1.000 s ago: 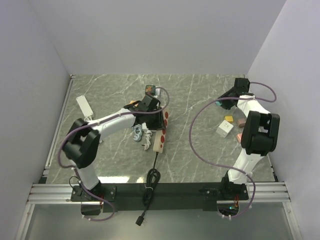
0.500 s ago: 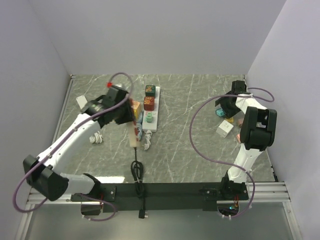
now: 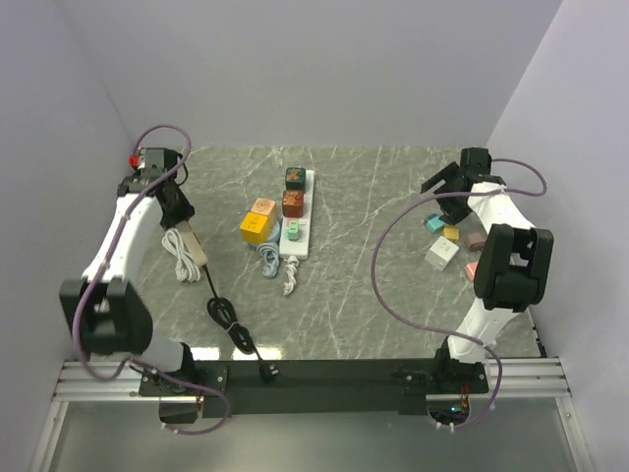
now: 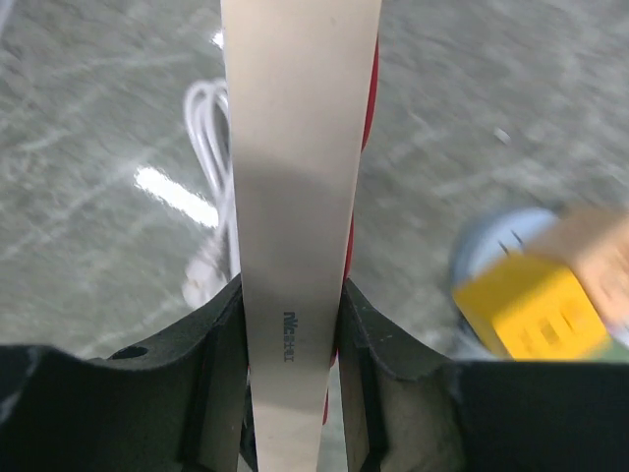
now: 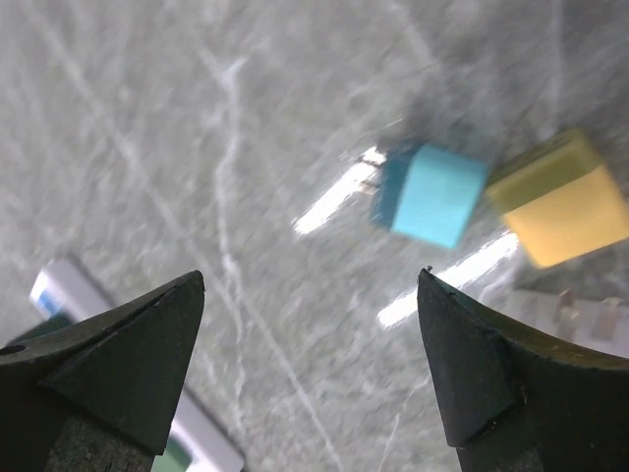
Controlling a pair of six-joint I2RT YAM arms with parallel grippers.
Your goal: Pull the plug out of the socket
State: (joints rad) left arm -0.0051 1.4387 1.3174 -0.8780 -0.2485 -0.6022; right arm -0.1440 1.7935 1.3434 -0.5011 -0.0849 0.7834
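Note:
My left gripper shifts the beige power strip to the left in the top view and down toward the white cable (image 3: 181,256) (image 4: 213,169) next.
My left gripper (image 3: 185,224) is shut on a beige power strip (image 3: 195,248) with red sockets, at the table's left side. In the left wrist view the strip (image 4: 295,147) runs up between both pads (image 4: 221,339), its red face (image 4: 370,93) showing along the right edge. Its black cord (image 3: 226,317) trails toward the near edge. My right gripper (image 3: 442,197) hangs open at the far right with nothing in it. Below its open jaws (image 5: 310,285) a cyan plug (image 5: 432,192) lies loose on the table, prongs to the left. It also shows from above as a cyan plug (image 3: 434,223).
A white power strip (image 3: 305,211) in the middle carries a dark plug (image 3: 294,177), a red-brown plug (image 3: 292,203) and a green one (image 3: 292,232). A yellow cube plug (image 3: 257,224) sits beside it. Coiled cables (image 3: 177,254) (image 3: 271,260) lie nearby. Yellow (image 3: 450,233), white (image 3: 442,254) and pink (image 3: 475,240) plugs lie at the right.
The left arm has swung from the table's middle to the left with the beige strip. The right gripper has opened and the cyan plug now lies on the table.

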